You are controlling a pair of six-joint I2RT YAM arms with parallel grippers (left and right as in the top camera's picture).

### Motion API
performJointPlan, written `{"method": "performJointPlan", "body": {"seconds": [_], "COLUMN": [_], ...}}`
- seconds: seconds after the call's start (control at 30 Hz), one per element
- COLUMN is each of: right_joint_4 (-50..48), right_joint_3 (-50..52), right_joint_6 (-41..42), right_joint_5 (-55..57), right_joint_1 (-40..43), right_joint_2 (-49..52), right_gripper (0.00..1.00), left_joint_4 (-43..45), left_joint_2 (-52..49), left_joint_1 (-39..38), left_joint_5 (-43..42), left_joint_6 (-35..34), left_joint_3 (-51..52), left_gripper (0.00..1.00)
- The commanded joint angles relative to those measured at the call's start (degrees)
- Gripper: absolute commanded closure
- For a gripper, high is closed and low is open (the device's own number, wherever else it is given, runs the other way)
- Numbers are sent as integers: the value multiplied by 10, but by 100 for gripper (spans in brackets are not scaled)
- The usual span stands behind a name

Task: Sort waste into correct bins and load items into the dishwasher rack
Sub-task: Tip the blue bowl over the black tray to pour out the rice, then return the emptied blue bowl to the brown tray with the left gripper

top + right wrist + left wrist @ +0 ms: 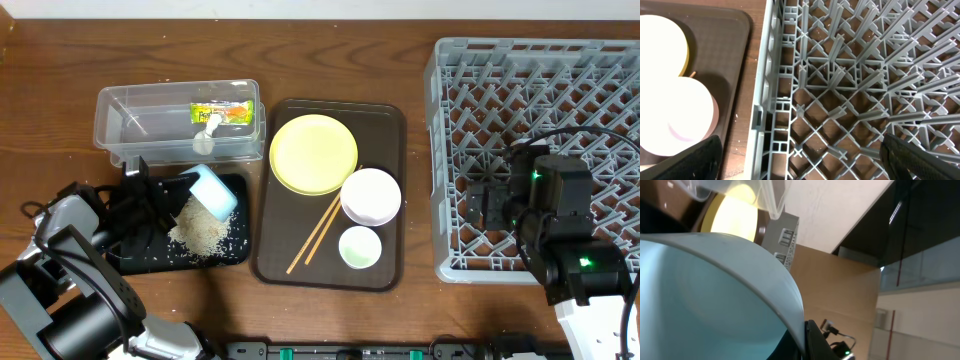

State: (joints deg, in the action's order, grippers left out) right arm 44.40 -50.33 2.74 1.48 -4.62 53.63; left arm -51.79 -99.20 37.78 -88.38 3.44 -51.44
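The rice [200, 232] is in the black tray, so my left gripper will turn the bowl upright and lower it onto the brown serving tray beside the chopsticks.
My left gripper [168, 196] is shut on the rim of the light blue bowl [213, 191], which is tipped on its side over the black tray [135, 262]. A pile of white rice [200, 232] lies in the tray under it. In the left wrist view the bowl [705, 300] fills the lower left of the frame, with one finger [817, 342] against its rim. The clear tub [120, 125] holds the snack wrapper [222, 112] and the white spoon [209, 128]. My right gripper [490, 205] hangs open over the left side of the grey rack [600, 80], with nothing between its fingers [690, 160].
The brown serving tray [385, 120] carries the yellow plate [313, 153], white bowl [371, 195], green-lined cup [360, 247] and chopsticks [315, 235]. Rice grains are scattered across the black tray. The rack's pegs [850, 75] stand right below the right gripper.
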Motion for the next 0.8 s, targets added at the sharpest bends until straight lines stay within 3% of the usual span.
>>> {"method": "performJointPlan", "body": {"seconds": [0.0,0.4,0.6,0.77], "right_joint_4": [2,2,2,2], "right_joint_3": [-12,-12,-12,-12], "right_joint_6": [0,0,0,0], "right_joint_5": [-2,-2,-2,-2], "right_joint_1": [5,5,5,5], "right_joint_2": [-1,-1,-1,-1], "right_gripper": [1,1,1,1], "left_joint_4": [6,2,4,49], "left_joint_2": [0,40,139,216], "left_joint_1": [2,-37,-141,-269], "left_joint_5": [-10,-1,170,353], "left_joint_6": [64,96,69,-13], "left_joint_3": [1,1,-21,-23], "left_gripper": [94,94,94,94]}}
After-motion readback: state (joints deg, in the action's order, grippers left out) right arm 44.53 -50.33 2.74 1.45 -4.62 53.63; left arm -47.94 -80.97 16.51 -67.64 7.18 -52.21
